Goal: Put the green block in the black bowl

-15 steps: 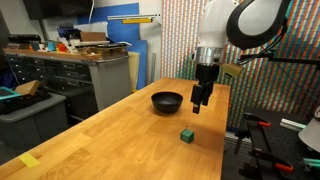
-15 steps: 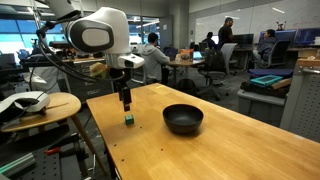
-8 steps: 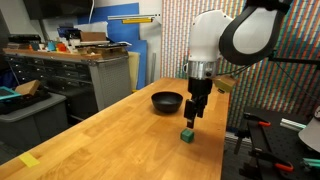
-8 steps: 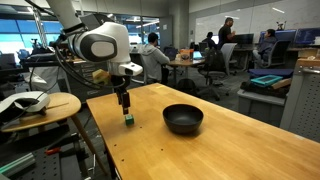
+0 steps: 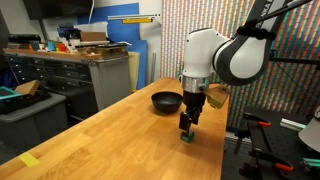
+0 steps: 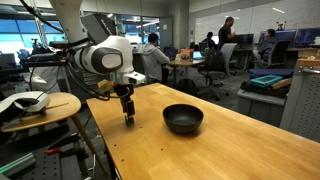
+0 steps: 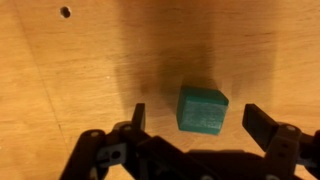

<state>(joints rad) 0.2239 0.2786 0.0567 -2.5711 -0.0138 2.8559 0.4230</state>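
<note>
I will next lower my gripper a little more around the green block (image 5: 187,137) (image 7: 202,109) and close its fingers on the sides, because the block is already between them.
The green block (image 7: 202,109) is a small green cube on the wooden table. In the wrist view it lies between my two open fingers, touching neither. My gripper (image 7: 200,122) is open and has come down right over the block; in both exterior views the fingers (image 5: 187,129) (image 6: 128,120) are still above the table surface and mostly hide the block, with a sliver of green showing (image 5: 186,137). The black bowl (image 5: 167,101) (image 6: 183,118) sits upright and empty on the table, a short way from the gripper.
The wooden table (image 5: 110,135) (image 6: 200,150) has its edge close to the block. A workbench with drawers (image 5: 70,70) stands beyond the table. A round side table (image 6: 35,105) holds a white object. People sit at desks in the background (image 6: 152,50).
The arm has lowered toward the block; the open fingers now straddle the green block from above.
</note>
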